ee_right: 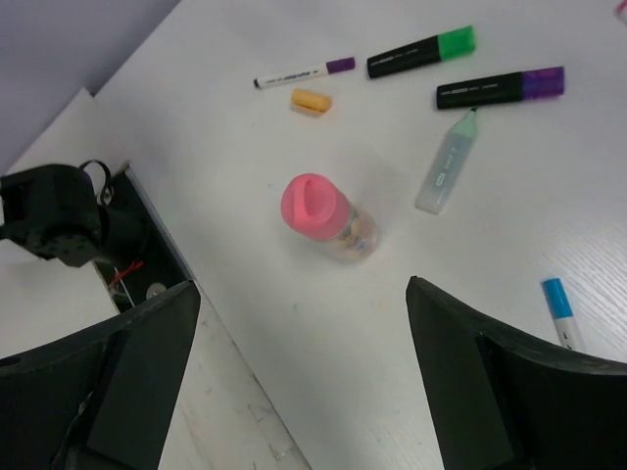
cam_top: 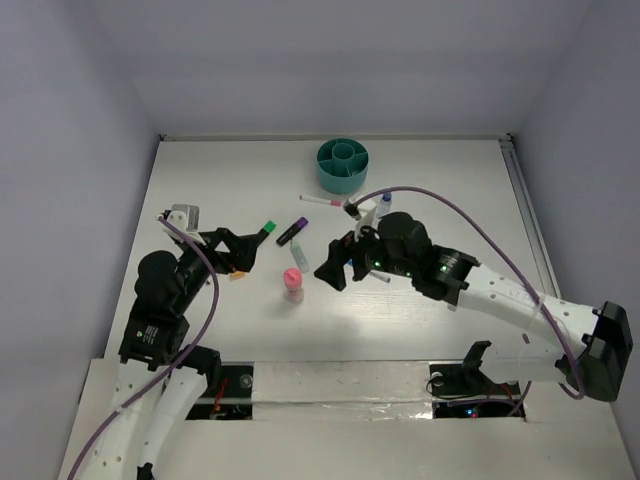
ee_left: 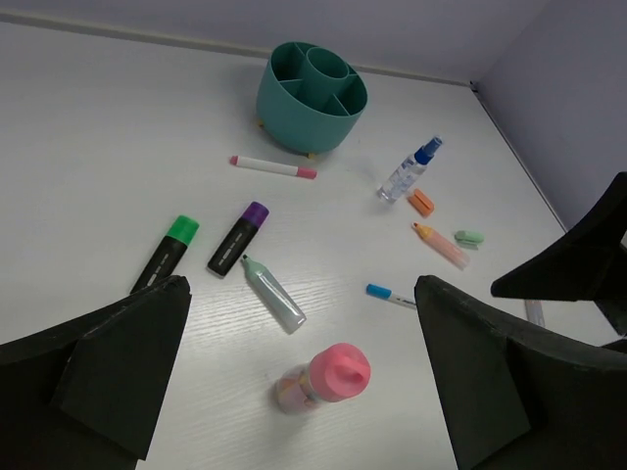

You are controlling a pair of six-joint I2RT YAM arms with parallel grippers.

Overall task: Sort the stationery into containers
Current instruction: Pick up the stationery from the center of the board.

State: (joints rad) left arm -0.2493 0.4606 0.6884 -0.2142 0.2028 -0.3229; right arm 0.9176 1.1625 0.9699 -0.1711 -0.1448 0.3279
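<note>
The bottle stands below my right gripper, on its left in the top view. I need to move the gripper to that side and down over the pink cap (cam_top: 292,276) (ee_right: 314,207).
The teal cup (cam_top: 342,165) (ee_left: 312,96) with inner dividers stands at the back of the table. In front of it the stationery lies scattered. There is a green-capped marker (cam_top: 263,233) (ee_left: 165,253) (ee_right: 421,54), a purple-capped marker (cam_top: 292,232) (ee_left: 238,238) (ee_right: 500,88) and a mint highlighter (ee_left: 273,292) (ee_right: 446,162). A pink-capped bottle (cam_top: 293,284) (ee_left: 323,377) (ee_right: 328,213) stands upright. My left gripper (cam_top: 235,250) (ee_left: 301,286) hangs open to the bottle's left. My right gripper (cam_top: 335,262) (ee_right: 302,289) is open to its right. Neither holds anything.
A pink-tipped thin pen (ee_left: 273,166), a blue-capped spray bottle (ee_left: 409,169), an orange piece (ee_left: 422,203), an orange highlighter (ee_left: 441,245), a green piece (ee_left: 469,238) and a blue-capped pen (ee_left: 392,295) lie right of centre. A purple-tipped pen (ee_right: 299,73) lies near the left arm.
</note>
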